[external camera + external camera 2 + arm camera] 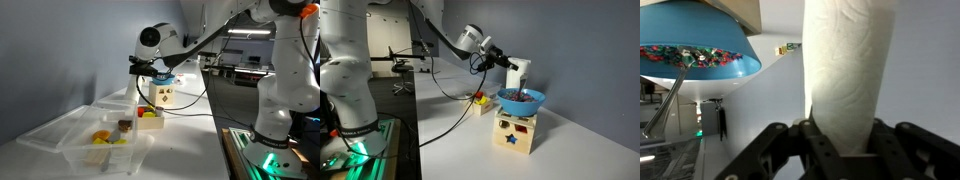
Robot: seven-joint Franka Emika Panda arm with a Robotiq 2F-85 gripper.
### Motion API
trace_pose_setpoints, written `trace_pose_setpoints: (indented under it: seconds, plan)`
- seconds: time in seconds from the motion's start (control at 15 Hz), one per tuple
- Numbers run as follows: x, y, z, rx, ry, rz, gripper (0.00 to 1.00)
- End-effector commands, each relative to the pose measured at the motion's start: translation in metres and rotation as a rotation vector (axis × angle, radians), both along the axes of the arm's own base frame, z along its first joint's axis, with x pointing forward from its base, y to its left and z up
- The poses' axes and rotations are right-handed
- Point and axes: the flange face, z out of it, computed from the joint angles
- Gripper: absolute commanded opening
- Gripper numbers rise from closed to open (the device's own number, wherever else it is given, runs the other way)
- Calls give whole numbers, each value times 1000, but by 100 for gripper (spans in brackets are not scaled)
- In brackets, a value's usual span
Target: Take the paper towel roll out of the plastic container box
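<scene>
I will next move my gripper slightly down, at the blue bowl, and let go of the roll (519, 72), which is already clear of the plastic container box.
The paper towel roll (845, 65) is a white cylinder gripped between my fingers in the wrist view. My gripper (843, 135) is shut on one end of it. In an exterior view the roll (519, 72) hangs in the air at my gripper (506, 63), above and behind a blue bowl. In an exterior view my gripper (150, 67) is raised well above the table, and the roll is hard to make out there. The clear plastic container box (42, 133) lies on the table at the near left, apart from the gripper.
A blue bowl (521, 100) of small pieces sits on a wooden shape-sorter box (515, 132); the bowl also shows in the wrist view (695, 55). The clear container box holds toy food. A flat clear tray (112, 100) lies behind.
</scene>
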Motion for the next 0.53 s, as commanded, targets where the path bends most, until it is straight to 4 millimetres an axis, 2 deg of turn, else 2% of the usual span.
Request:
trace_pose_setpoints:
  seconds: [0.0,0.47]
  plan:
    - [3,4,-5,-48,38,-52,8]
    - [8,-2,-27,-61,75,-91,8]
